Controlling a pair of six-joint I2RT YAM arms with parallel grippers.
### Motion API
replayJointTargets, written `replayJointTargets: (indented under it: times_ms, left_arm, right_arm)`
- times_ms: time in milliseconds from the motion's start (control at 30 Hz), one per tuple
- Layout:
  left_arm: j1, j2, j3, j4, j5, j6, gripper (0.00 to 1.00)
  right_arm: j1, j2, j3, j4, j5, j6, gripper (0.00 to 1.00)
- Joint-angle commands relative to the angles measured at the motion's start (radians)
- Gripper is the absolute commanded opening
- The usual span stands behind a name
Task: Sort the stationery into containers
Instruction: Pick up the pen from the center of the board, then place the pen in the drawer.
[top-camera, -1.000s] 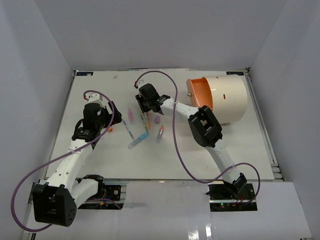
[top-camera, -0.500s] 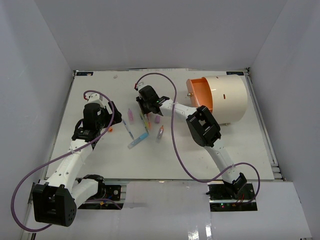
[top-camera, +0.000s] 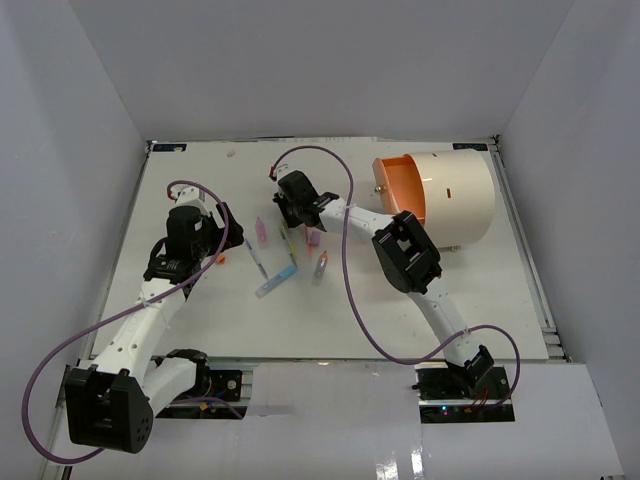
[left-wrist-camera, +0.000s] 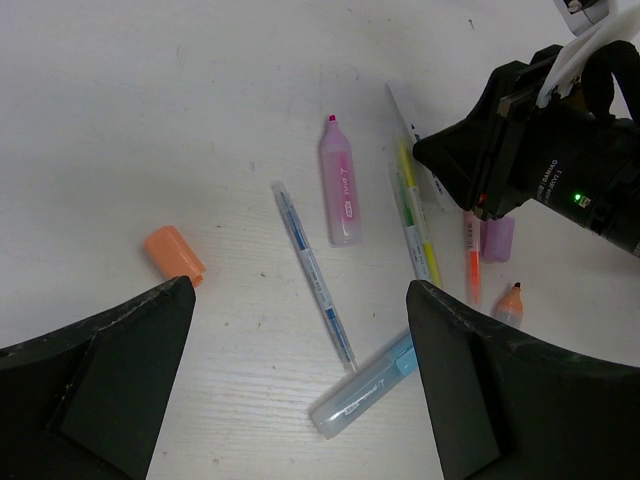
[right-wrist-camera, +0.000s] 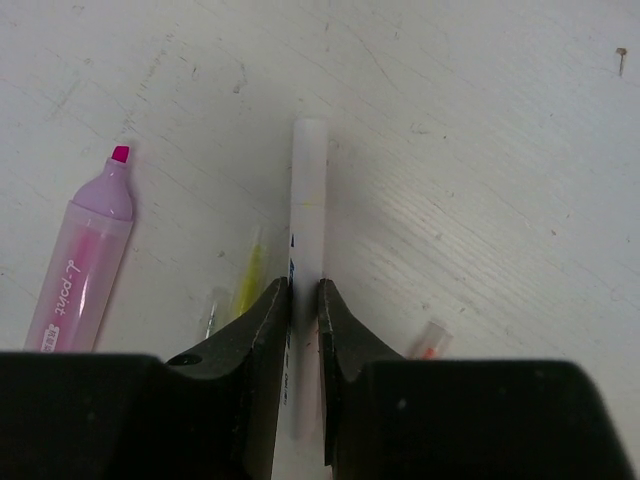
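Note:
The drum container's tray is open, so my right gripper will next go up with the white pen, move across to the drum container, go down over its orange tray (top-camera: 402, 182) and let go of the pen.
My right gripper (right-wrist-camera: 304, 290) is shut on a white pen (right-wrist-camera: 307, 200) that lies on the table, one jaw on each side of its barrel. A pink highlighter (right-wrist-camera: 85, 260) and a yellow pen (right-wrist-camera: 248, 275) lie to its left. My left gripper (left-wrist-camera: 298, 300) hangs open above a thin blue pen (left-wrist-camera: 314, 272) and a light blue highlighter (left-wrist-camera: 365, 388), holding nothing. An orange cap (left-wrist-camera: 174, 253), an orange pen (left-wrist-camera: 470, 260) and a purple cap (left-wrist-camera: 497, 239) lie around them. The cream drum container (top-camera: 455, 195) with its orange face (top-camera: 400, 187) lies at the back right.
The stationery is clustered in the middle of the white table (top-camera: 200, 320), between the two grippers. White walls close in the table's left, back and right sides. Purple cables loop over both arms.
The right gripper's jaws have closed onto the white pen. The left arm has not moved.

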Motion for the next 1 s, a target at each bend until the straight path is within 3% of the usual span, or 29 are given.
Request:
replayJointTargets:
  times_ms: [0,267,500,767,967]
  left_arm:
    - [0.002,-0.003,0.002,-0.006,-0.003,0.000,0.98]
    - [0.002,-0.006,0.002,-0.005,0.001,0.000,0.98]
    - [0.002,-0.019,-0.006,0.009,0.026,0.006,0.98]
    - [0.004,-0.025,-0.012,0.020,0.051,0.015,0.98]
    - [0.002,-0.014,-0.010,0.024,0.078,0.017,0.98]
  right_arm:
    - [0.007,-0.011,0.052,0.000,-0.007,-0.001,0.18]
    - [0.007,-0.186,0.095,-0.028,-0.017,-0.011,0.17]
    - [0.007,-0.452,0.110,-0.179,0.112,-0.059,0.17]
    - [-0.062,-0.781,-0.136,-0.310,0.287,-0.094,0.17]
    - [-0.195,-1.011,-0.342,-0.347,0.218,-0.094,0.18]
